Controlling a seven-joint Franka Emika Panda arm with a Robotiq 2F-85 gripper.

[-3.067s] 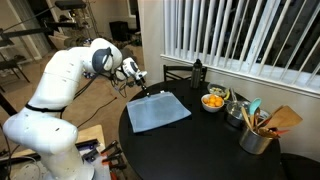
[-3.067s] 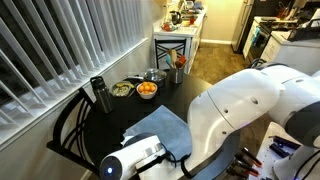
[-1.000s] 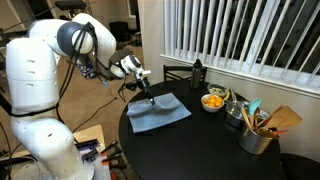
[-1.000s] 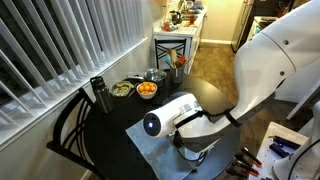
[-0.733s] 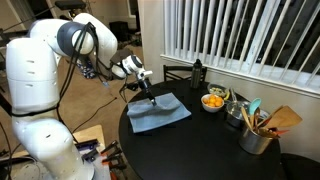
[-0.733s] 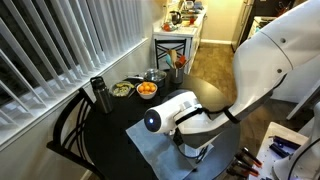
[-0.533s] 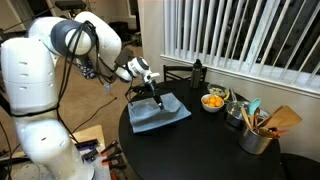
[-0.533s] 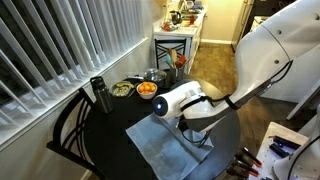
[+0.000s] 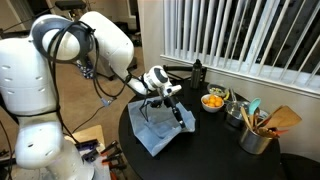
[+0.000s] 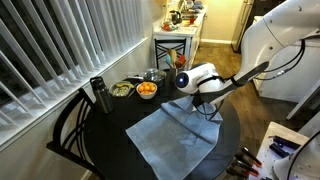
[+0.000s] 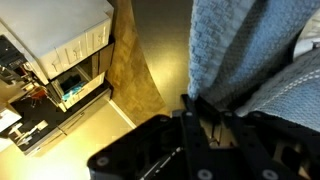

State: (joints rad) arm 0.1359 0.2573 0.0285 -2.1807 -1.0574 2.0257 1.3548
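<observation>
My gripper needs to move away from the window side next, down toward the bare tabletop (image 9: 186, 151) beside the cloth, and let go of the cloth's edge, because the cloth's edge still hangs raised.
A blue cloth (image 9: 158, 132) lies on the round black table (image 9: 210, 155), one edge lifted and pulled over. My gripper (image 9: 178, 114) is shut on that raised edge, just above the table's middle. In an exterior view the cloth (image 10: 172, 142) spreads out below the gripper (image 10: 208, 106), rising up to it. The wrist view shows the cloth (image 11: 240, 45) hanging from between the dark fingers (image 11: 194, 120) of the gripper (image 11: 216, 116), with the floor beyond.
A bowl of oranges (image 9: 213, 101), a dark bottle (image 9: 197, 72) and a metal pot of utensils (image 9: 257, 136) stand along the window side. In an exterior view the bowl (image 10: 146, 89) and the bottle (image 10: 98, 95) sit near a chair (image 10: 68, 135).
The gripper has swung from the table's near edge toward its middle, carrying the cloth's edge with it. The cloth is now partly lifted and unfolding, spreading out wider over the table.
</observation>
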